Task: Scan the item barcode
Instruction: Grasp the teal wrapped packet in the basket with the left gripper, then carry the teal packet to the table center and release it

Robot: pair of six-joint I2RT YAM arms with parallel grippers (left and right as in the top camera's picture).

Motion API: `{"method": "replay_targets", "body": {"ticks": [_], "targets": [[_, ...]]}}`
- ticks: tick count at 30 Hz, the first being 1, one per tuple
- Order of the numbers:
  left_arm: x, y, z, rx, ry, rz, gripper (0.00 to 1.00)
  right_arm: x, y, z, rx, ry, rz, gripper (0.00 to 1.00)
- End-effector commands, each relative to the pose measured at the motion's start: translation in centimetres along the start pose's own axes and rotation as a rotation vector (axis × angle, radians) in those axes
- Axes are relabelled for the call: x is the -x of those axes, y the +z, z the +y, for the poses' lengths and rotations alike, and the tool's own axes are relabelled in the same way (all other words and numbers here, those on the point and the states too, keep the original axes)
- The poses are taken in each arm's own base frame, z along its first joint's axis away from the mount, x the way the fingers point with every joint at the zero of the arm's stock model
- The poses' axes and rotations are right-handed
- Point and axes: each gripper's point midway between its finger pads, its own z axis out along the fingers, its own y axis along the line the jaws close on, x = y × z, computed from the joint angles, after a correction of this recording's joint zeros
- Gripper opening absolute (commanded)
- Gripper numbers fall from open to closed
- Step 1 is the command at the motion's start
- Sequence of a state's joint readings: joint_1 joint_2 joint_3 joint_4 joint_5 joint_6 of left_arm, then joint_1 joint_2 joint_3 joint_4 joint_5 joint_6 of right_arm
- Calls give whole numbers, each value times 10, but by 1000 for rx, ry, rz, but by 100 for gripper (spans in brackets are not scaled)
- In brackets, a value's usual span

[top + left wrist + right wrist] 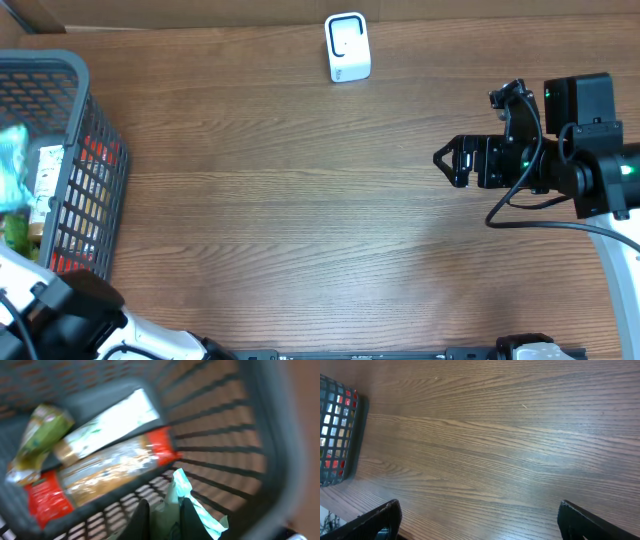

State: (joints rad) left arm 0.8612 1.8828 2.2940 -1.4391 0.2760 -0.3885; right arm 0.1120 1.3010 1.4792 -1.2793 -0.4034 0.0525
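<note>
My left gripper lifts over the basket's rim next, then lowers toward the bare middle of the tabletop, to its right in the overhead view, to release.
My left gripper (pixel 165 520) is shut on a pale teal and white packet (pixel 202 512), held over the inside of the grey basket (pixel 260 435). From overhead the packet (pixel 10 170) shows as a blurred teal shape at the basket's left edge, and the left fingers are hidden there. The white barcode scanner (pixel 347 47) stands upright at the far middle of the table. My right gripper (pixel 450 160) hovers open over bare wood at the right, nothing between its fingers (pixel 385 520).
The basket (pixel 95 160) stands at the table's left side. In it lie a red-ended pasta packet (pixel 100 475), a green packet (pixel 40 435) and a white-green pack (pixel 110 422). Wooden tabletop (pixel 300 220) spans the middle.
</note>
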Motion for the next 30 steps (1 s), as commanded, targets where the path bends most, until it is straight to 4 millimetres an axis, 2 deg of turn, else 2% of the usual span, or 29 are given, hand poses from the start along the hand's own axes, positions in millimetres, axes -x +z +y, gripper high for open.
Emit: {"method": "replay_targets", "body": {"ticks": [1,4,6,8,12,16,23,27,29,30], "targets": [[-16,-69,-63,-205,158,-95,4,5,-3,4,3,-18,-18,100],[-42,-93,-94,-267,244,-109,4,6,-3,4,3,-18,-18,100],[-66,-98,-112,-299,293,-68,4,6,-3,4,3,-19,-20,100],[-97,-94,-128,-316,346,18,5,7,-3,4,4,-21,-24,100],[-163,-68,-153,-318,448,217,4,9,-3,4,5,-25,-33,100],[-231,-27,-177,-318,570,390,4,10,-3,4,5,-26,-36,100],[-360,55,-196,-275,647,613,4,9,-3,4,4,-24,-31,100],[-437,86,-200,-271,730,699,4,8,-3,4,4,-24,-29,100],[-466,93,-204,-283,783,724,5,8,-3,4,4,-23,-29,100],[-476,95,-206,-290,801,730,26,8,-3,4,4,-23,-28,100]]}}
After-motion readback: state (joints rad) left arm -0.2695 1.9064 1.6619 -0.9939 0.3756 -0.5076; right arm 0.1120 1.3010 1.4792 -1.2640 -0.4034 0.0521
